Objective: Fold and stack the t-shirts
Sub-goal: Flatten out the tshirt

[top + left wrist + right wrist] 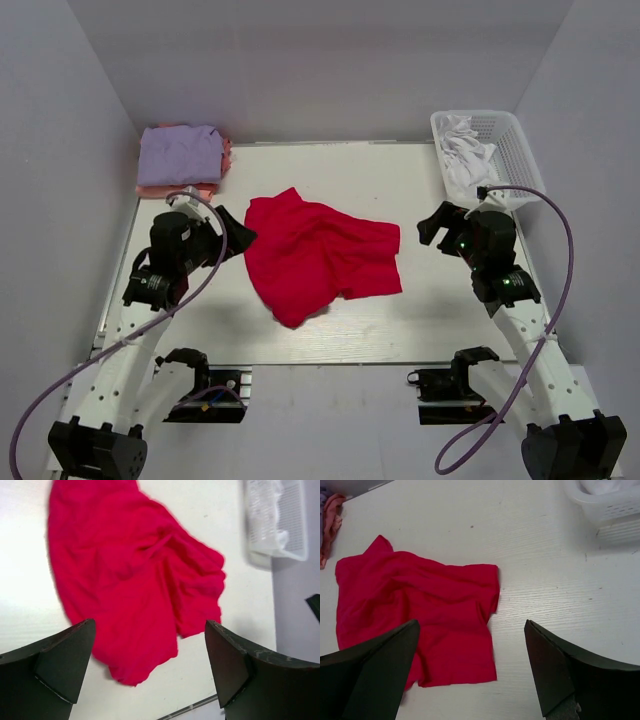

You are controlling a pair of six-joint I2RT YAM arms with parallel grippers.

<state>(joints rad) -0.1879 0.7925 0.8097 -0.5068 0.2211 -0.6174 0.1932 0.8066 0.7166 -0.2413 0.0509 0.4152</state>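
Observation:
My left gripper draws back next and comes down onto the corner to close. The red t-shirt's near corner (291,321) (130,678) juts out onto bare table.
A bright red t-shirt (318,255) lies crumpled and unfolded in the middle of the white table; it also shows in the left wrist view (130,575) and the right wrist view (420,610). A folded lavender t-shirt (180,153) lies on top of a salmon-pink one (150,189) at the back left corner. My left gripper (238,234) is open and empty, held above the table at the red shirt's left edge. My right gripper (437,228) is open and empty, held above the table to the right of the red shirt.
A white lattice basket (505,150) with white cloth (465,150) in it stands at the back right; it also shows in the left wrist view (277,520). Grey walls close the table on three sides. Cables hang from both arms.

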